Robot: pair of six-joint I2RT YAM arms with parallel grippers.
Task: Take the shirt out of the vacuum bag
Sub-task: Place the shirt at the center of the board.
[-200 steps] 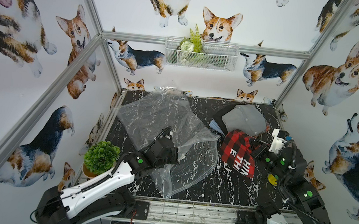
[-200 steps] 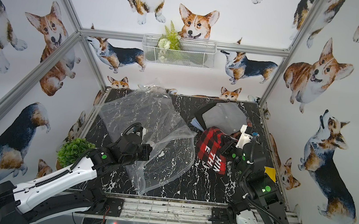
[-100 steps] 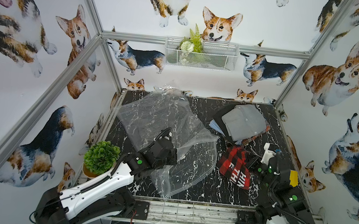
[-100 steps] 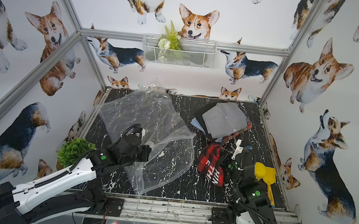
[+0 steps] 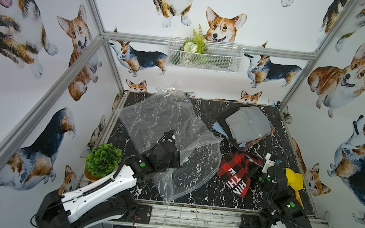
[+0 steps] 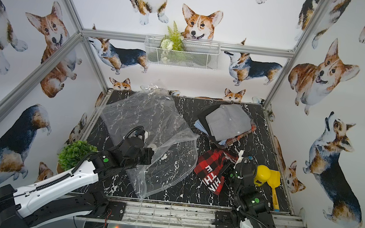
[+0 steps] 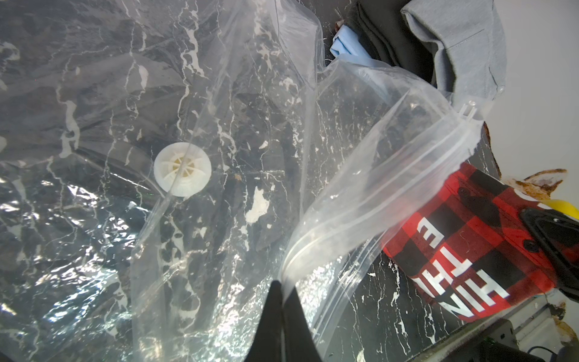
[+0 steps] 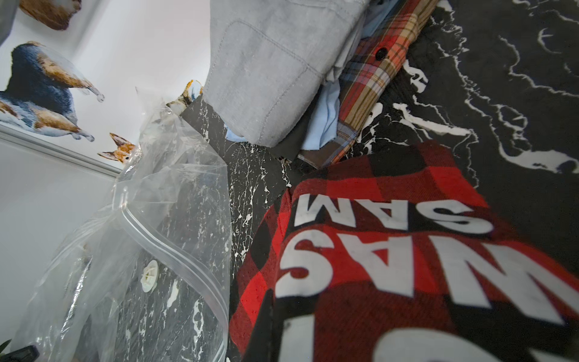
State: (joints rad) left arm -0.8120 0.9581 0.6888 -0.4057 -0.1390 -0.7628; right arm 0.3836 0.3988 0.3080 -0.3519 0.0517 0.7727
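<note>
The plaid shirt is all the way out of the bag (image 5: 170,127), so my right gripper will next move down toward the tabletop between the bag and the scoop and let go of the shirt.
The vacuum bag (image 5: 170,127) (image 6: 151,125) lies crumpled and clear across the left half of the black marble table, its white valve (image 7: 182,169) (image 8: 149,275) showing. My left gripper (image 7: 282,290) (image 5: 177,157) is shut on the bag's zip-seal edge (image 7: 369,200). The shirt (image 5: 235,173) (image 6: 210,170) (image 7: 463,238) (image 8: 376,266), red-and-black plaid with white letters, is wholly outside the bag, just right of its open mouth. My right gripper (image 8: 271,297) (image 5: 252,173) is shut on the shirt's near edge.
A pile of folded clothes (image 5: 246,127), a grey shirt on top, sits at the back right. A potted plant (image 5: 103,160) stands at the front left, a yellow scoop (image 5: 294,180) at the right edge. A wire basket (image 5: 204,55) hangs on the back wall.
My right arm has drawn back toward the front, dragging the shirt with it, farther from the clothes pile. The yellow scoop now shows. The left arm and bag have stayed put.
</note>
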